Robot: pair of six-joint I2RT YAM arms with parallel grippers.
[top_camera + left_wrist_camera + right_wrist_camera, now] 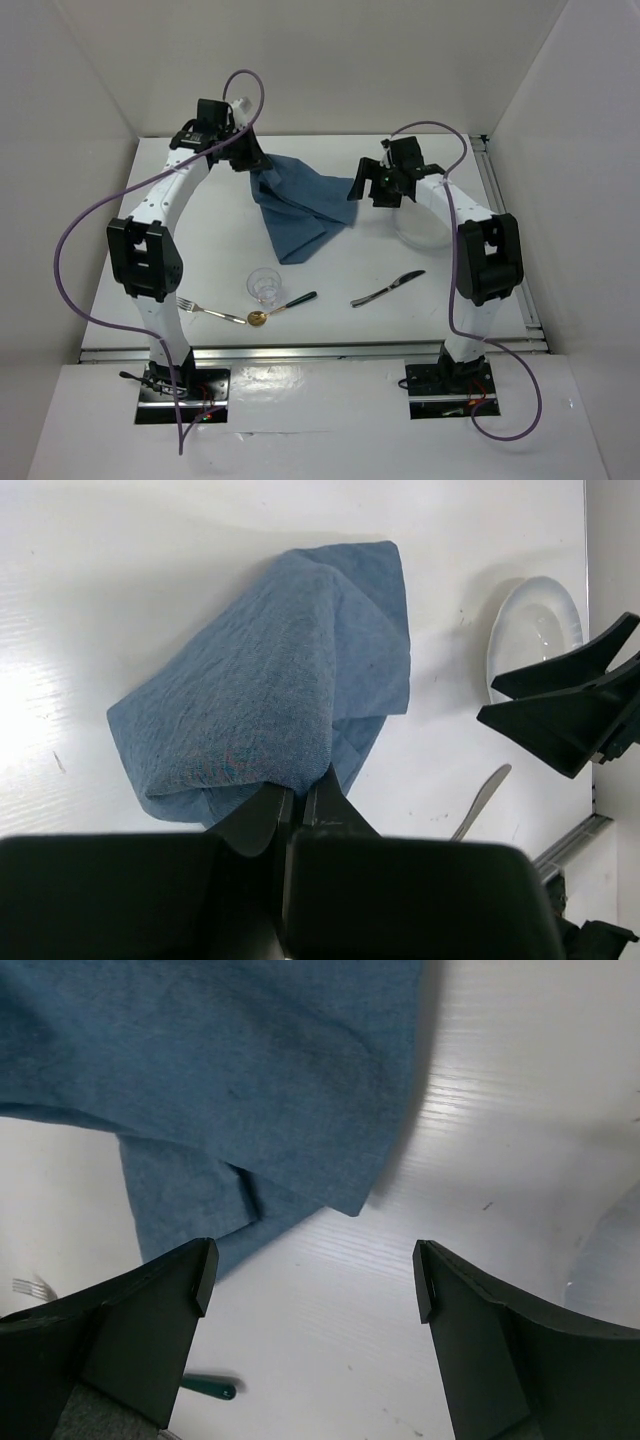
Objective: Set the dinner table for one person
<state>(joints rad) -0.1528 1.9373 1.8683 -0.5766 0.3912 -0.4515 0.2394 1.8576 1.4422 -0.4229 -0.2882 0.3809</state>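
The left gripper carries the cloth's lifted end to the right in the top view next and releases it there, at the cloth's edge nearest the plate.
The dinner table (330, 335) is a white top with metal rails. A blue cloth (300, 205) lies rumpled at its back middle, one end lifted. My left gripper (245, 153) is shut on that end, and in the left wrist view the cloth (270, 690) bunches into my closed left gripper (298, 792). My right gripper (372, 190) hangs open just right of the cloth's right corner. In the right wrist view my right gripper (315, 1280) has only bare table between its fingers, with the cloth's (220, 1080) corner just beyond them.
A pale plate (425, 228) lies under the right arm. Near the front are a clear glass (264, 285), a fork (205, 311), a gold spoon with a green handle (285, 305) and a knife (388, 288). White walls enclose the table.
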